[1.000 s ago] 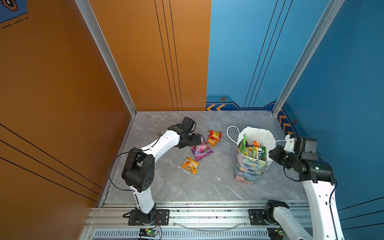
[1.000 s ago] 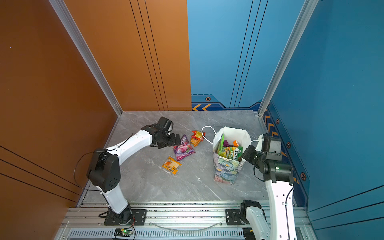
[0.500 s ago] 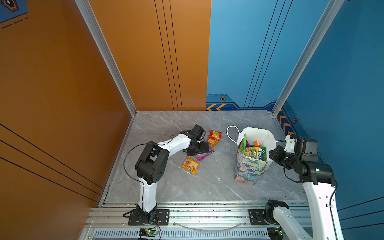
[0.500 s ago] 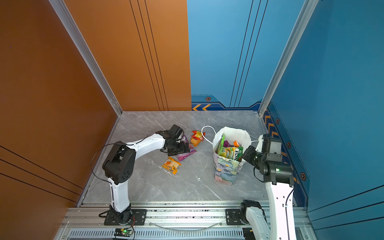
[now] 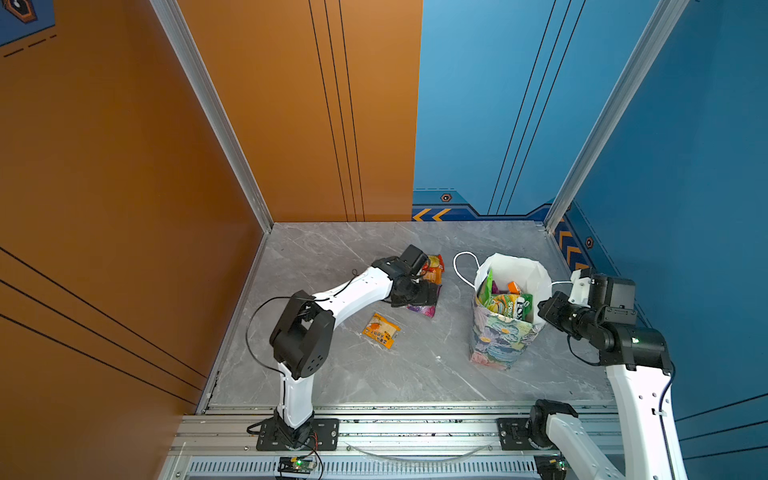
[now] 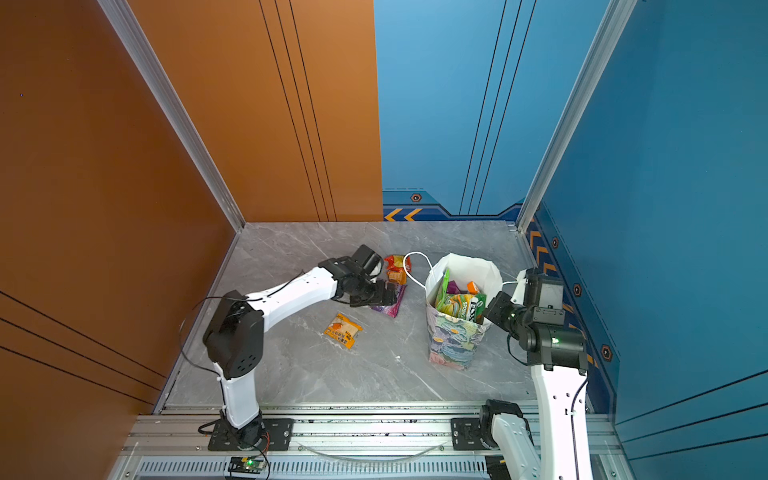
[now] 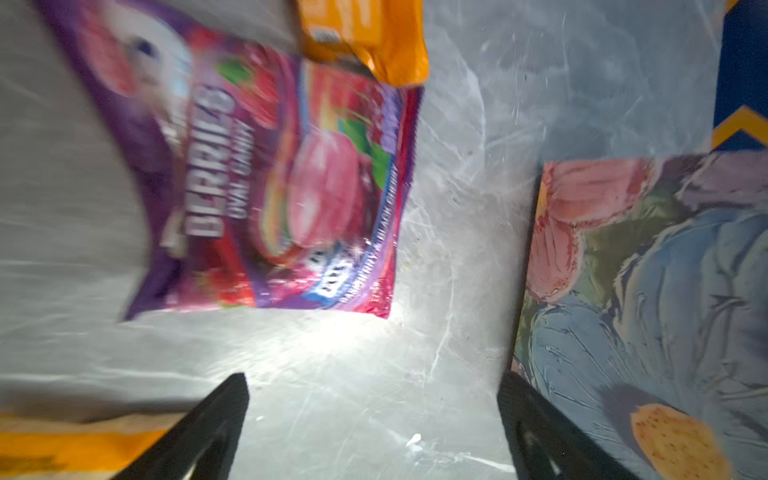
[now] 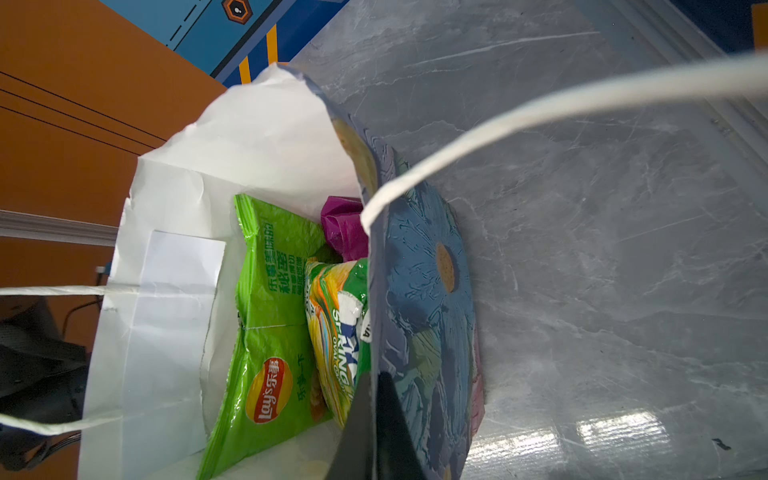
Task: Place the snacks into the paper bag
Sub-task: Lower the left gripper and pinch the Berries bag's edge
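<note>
The robot's left gripper is over bare table, so it will move away from the paper bag and down onto the berries bag's farther edge point(image 7: 158, 276) below it.
My left gripper point(image 5: 424, 292) hangs open low over the purple berries bag point(image 5: 423, 310), hiding most of it in both top views. In the left wrist view the berries bag point(image 7: 266, 187) lies flat beyond the open gripper point(image 7: 374, 399), with bare table between the fingertips point(image 7: 226, 411). A red-orange sachet point(image 5: 434, 268) lies behind it and an orange sachet point(image 5: 380, 330) in front. The paper bag point(image 5: 498, 338) stands upright. My right gripper point(image 8: 376, 401) is shut on its near rim. Inside are a green crisps bag point(image 8: 270, 324), a yellow-green bag point(image 8: 336, 332) and a purple packet point(image 8: 343, 224).
Orange wall panels stand on the left and blue ones behind and on the right. An aluminium rail point(image 5: 395, 428) carries both arm bases at the front. One white cord handle point(image 5: 459, 266) leans toward the red-orange sachet; the other point(image 8: 540, 108) crosses the right wrist view.
My left arm has swung right and forward, from beside the berries bag to over it, still open. The right arm and the paper bag have not moved.
</note>
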